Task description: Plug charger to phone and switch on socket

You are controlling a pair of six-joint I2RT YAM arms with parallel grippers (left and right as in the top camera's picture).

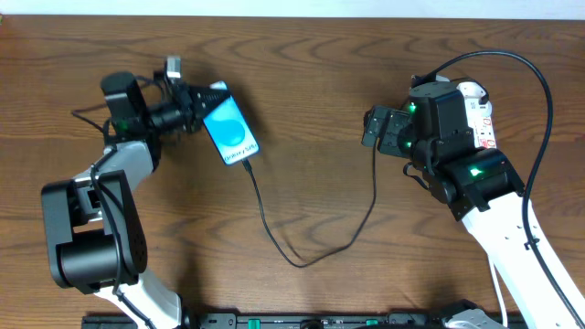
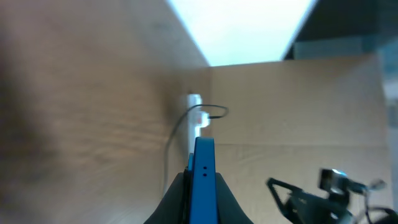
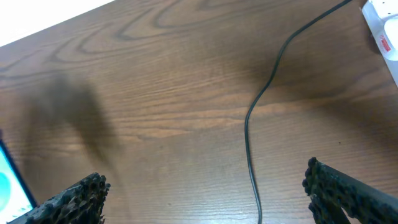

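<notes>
My left gripper lowers and tips downward next, setting the phone [image 1: 230, 134] on the bare tabletop below to release it, since the cable already joins the phone's lower end.
The phone [image 1: 230, 134] with its bright blue screen lies at the upper left, tilted. My left gripper [image 1: 195, 117] is shut on its upper end; in the left wrist view the phone's blue edge [image 2: 204, 168] sits between the two fingers. The charger cable [image 1: 311, 259] runs from the phone's lower end in a loop across the table up to the right arm. It shows in the right wrist view [image 3: 249, 143] between the spread fingers. My right gripper [image 1: 377, 129] is open and empty above the table. The white socket [image 1: 482, 117] lies at the upper right, mostly hidden by the right arm, and shows in the right wrist view [image 3: 382, 22].
The wooden table [image 1: 302, 82] fills the view. The left arm's base [image 1: 205, 321] stands at the lower left. The right arm's white link [image 1: 521, 265] and its thick black cable [image 1: 539, 82] occupy the right side.
</notes>
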